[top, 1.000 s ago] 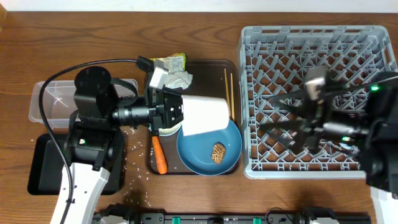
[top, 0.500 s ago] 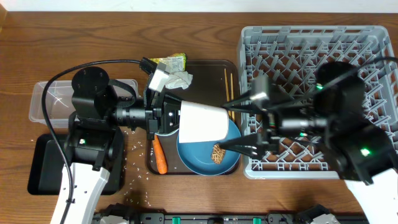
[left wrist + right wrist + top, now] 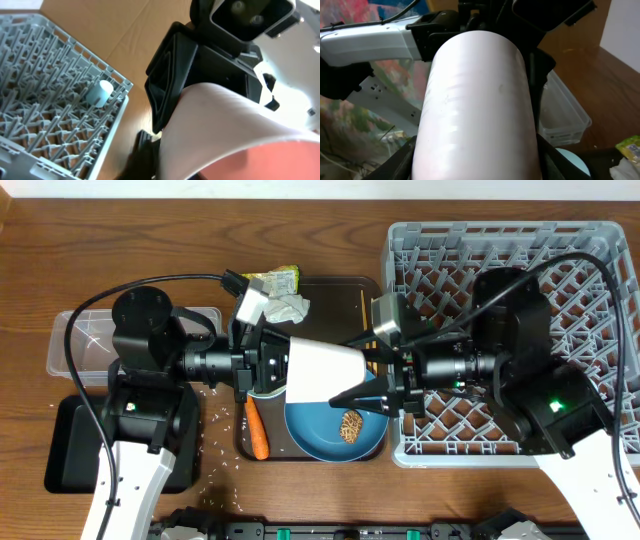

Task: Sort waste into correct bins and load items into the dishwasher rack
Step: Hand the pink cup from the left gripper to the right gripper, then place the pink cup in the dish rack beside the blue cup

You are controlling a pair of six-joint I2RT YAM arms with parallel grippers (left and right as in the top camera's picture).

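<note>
The pegs beside the small light blue cup stand empty, so next I should swing my right gripper away from the blue plate, then down into the rack (image 3: 590,240) there to release.
The pink-white cup (image 3: 325,375) hangs on its side above the blue plate (image 3: 320,438), held from both ends. My left gripper (image 3: 278,370) is still shut on its rim, with one dark finger (image 3: 150,155) against the cup wall (image 3: 225,120). My right gripper (image 3: 347,375) is shut around its body (image 3: 477,110), with a finger (image 3: 400,160) pressed to each side. The plate carries a brown food piece (image 3: 351,426). A carrot (image 3: 257,430), chopsticks (image 3: 368,330), crumpled paper (image 3: 285,307) and the snack wrapper (image 3: 272,281) lie around it. A small light blue cup (image 3: 100,92) stands in the dishwasher rack (image 3: 590,240).
The plate sits on a dark brown tray (image 3: 330,285). The clear tub (image 3: 85,340) and the black tray (image 3: 65,450) are at the far left behind my left arm. Rice grains (image 3: 215,450) are scattered on the table beside the brown tray.
My right arm swung left from over the rack to the cup and closed its fingers around it. My left gripper kept the cup almost still.
</note>
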